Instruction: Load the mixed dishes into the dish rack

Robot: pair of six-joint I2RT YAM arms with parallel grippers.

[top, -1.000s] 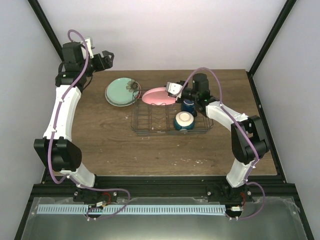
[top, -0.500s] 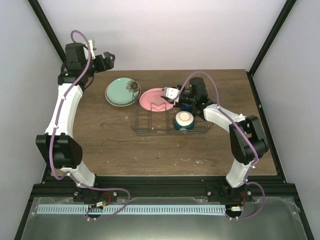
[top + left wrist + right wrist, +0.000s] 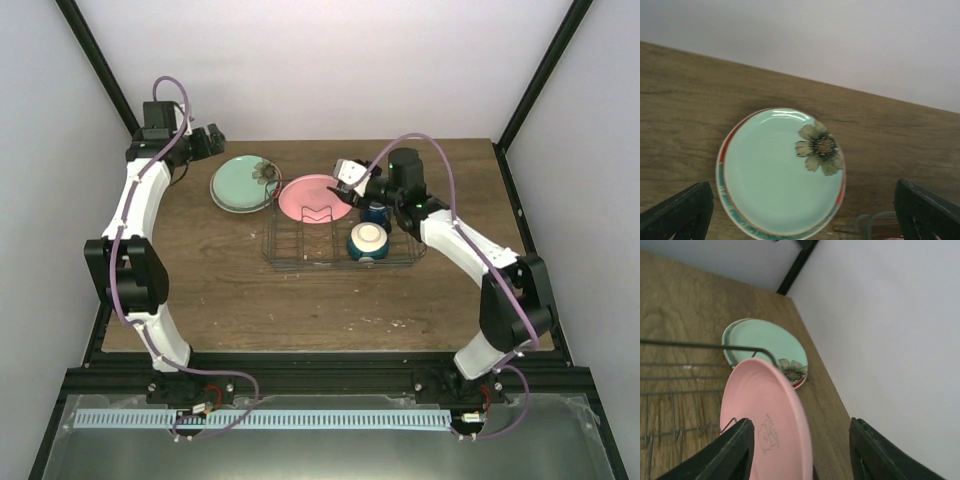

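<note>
My open left gripper moves down next onto the mint-green flower plate's rim (image 3: 215, 189) on the side away from the rack (image 3: 300, 245), because this plate lies uppermost on the stack.
The pink plate (image 3: 312, 196) (image 3: 770, 415) leans on edge against the back wire of the dish rack (image 3: 300, 245) (image 3: 685, 344). My right gripper (image 3: 347, 177) (image 3: 801, 455) is open around its rim, with a clear gap on the right side. Inside the rack sit the dark blue mug (image 3: 377, 211) and the cream bowl (image 3: 368, 241). The mint-green flower plate (image 3: 243, 183) (image 3: 780, 170) lies on the teal-and-red plate (image 3: 724, 200), left of the rack. My left gripper (image 3: 210, 139) (image 3: 802, 220) hovers open above that stack, holding nothing.
The wooden table (image 3: 220, 290) ends at the back wall just behind the plates. Black frame posts (image 3: 535, 75) stand at the back corners. A corner of the rack's wire (image 3: 865, 222) shows at the lower right of the left wrist view.
My right gripper set the pink plate onto the rack's back edge and opened, letting it go. The left arm swung in over the mint-green plate.
</note>
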